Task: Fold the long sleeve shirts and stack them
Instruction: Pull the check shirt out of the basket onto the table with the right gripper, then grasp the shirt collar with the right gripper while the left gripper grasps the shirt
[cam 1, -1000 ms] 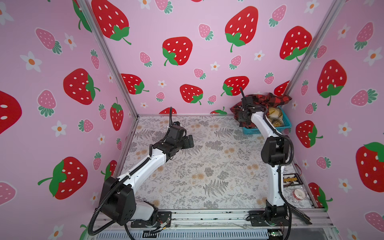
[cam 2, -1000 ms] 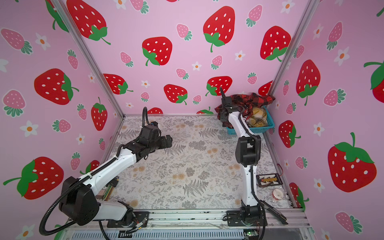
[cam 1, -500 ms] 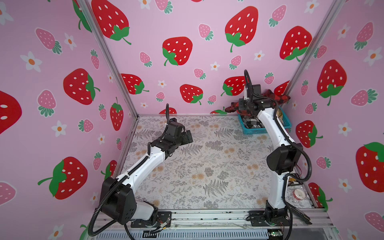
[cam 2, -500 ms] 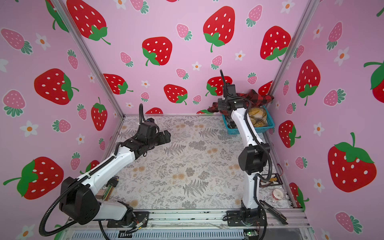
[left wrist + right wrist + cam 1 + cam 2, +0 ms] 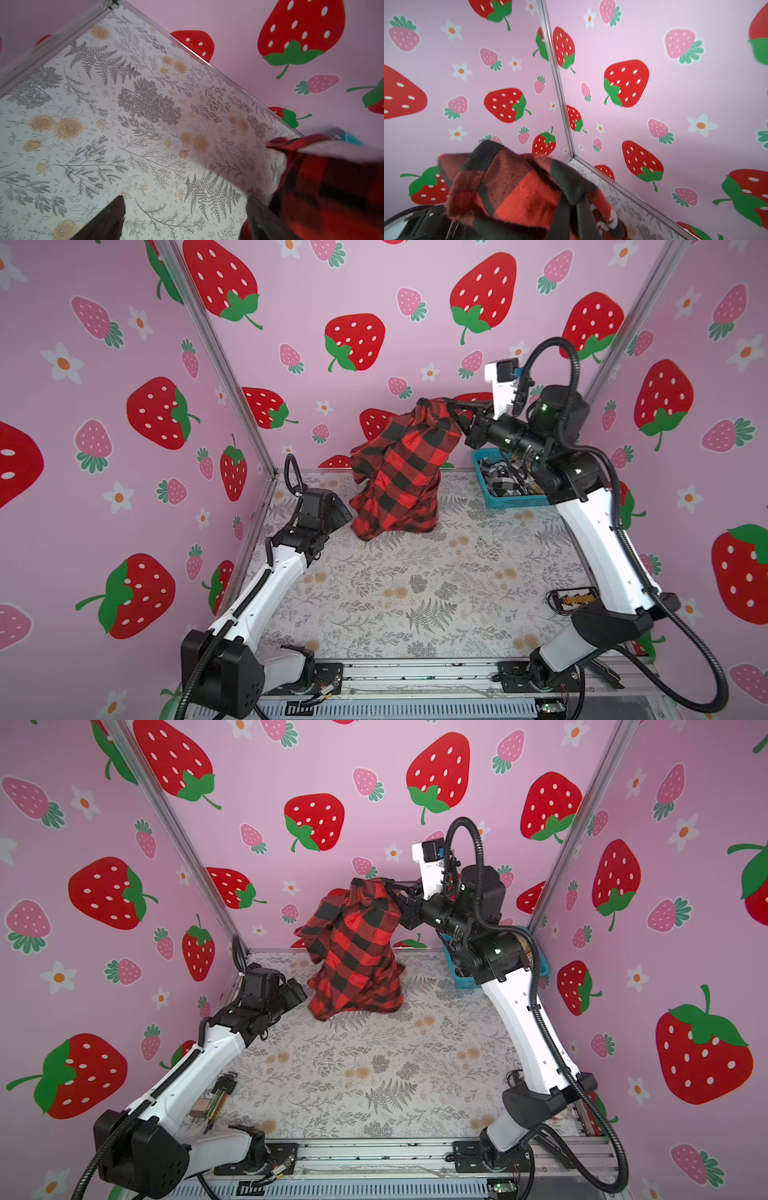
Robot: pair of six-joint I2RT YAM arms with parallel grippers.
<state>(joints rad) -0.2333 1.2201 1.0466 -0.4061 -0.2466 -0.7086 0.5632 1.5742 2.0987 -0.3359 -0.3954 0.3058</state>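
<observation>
The shirt [image 5: 399, 481] still hangs bunched from my right gripper's raised fingers, so that gripper should next lower toward the tabletop between the shirt's hem and the blue basket and release the shirt's top edge while still well above the table.
A red-and-black buffalo check long sleeve shirt [image 5: 399, 481] [image 5: 353, 957] hangs bunched over the back of the table, its hem down near the surface. My right gripper [image 5: 451, 410] [image 5: 390, 886] is raised high and shut on the shirt's top edge; in the right wrist view the fingers [image 5: 562, 218] pinch the cloth [image 5: 519, 187]. My left gripper [image 5: 345, 514] [image 5: 299, 990] is low, just left of the shirt's hem, and open. In the left wrist view the shirt [image 5: 332, 187] brushes one finger [image 5: 261, 220], and only bare table shows between the fingers of the left gripper [image 5: 185, 218].
A blue basket [image 5: 515, 502] [image 5: 540, 965] stands at the back right corner with a black-and-white plaid garment [image 5: 503, 481] in it. A set of hex keys [image 5: 220, 1094] lies by the left arm and a small circuit board [image 5: 575, 598] by the right arm. Pink walls enclose three sides.
My right gripper has lifted the shirt out of the basket and carried it left toward the middle of the back. My left gripper drew slightly back and left, still open.
</observation>
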